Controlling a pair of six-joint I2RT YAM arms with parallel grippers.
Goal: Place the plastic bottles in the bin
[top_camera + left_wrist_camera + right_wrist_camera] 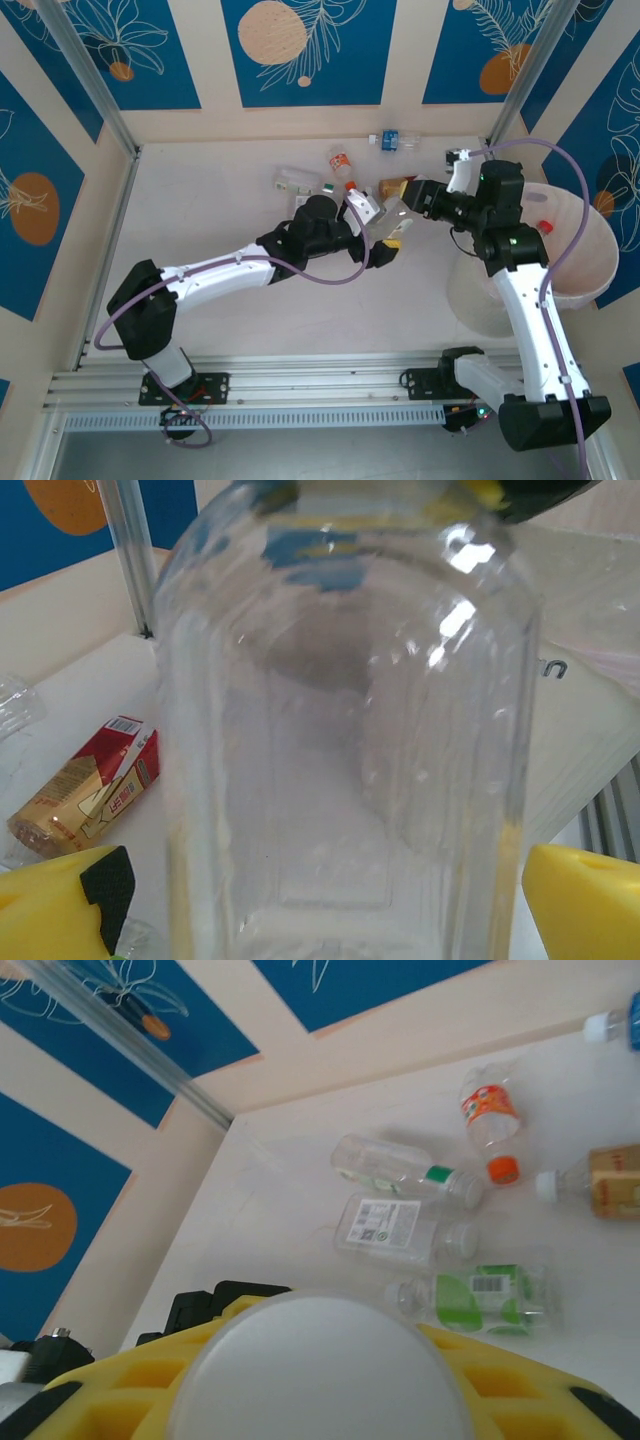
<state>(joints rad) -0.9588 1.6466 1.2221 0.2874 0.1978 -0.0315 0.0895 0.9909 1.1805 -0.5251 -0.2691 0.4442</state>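
My right gripper already holds the clear bottle (386, 226). It will swing away from my open left gripper and over the pale bin's open top (562, 235) to let the bottle go.
A clear plastic bottle (386, 226) hangs between my two grippers above the middle of the table. My right gripper (320, 1385) is shut on it; its round whitish end (318, 1360) sits between the yellow fingers (520, 1390). My left gripper (325, 905) stands open around the same bottle (340, 740), with a gap beside the left yellow finger (50, 910). Several more bottles lie on the far side of the table: orange-labelled (489, 1118), green-banded (395, 1168), white-labelled (395, 1228), green-labelled (485, 1298) and tan-labelled (605, 1182). The pale bin (585, 245) lies at the right, behind the right arm.
A blue-labelled bottle (392, 140) rests near the back wall. A bottle with a red and tan label (88, 788) lies behind my left gripper. Metal posts (95, 85) and walls close in the table. My left arm crosses the middle.
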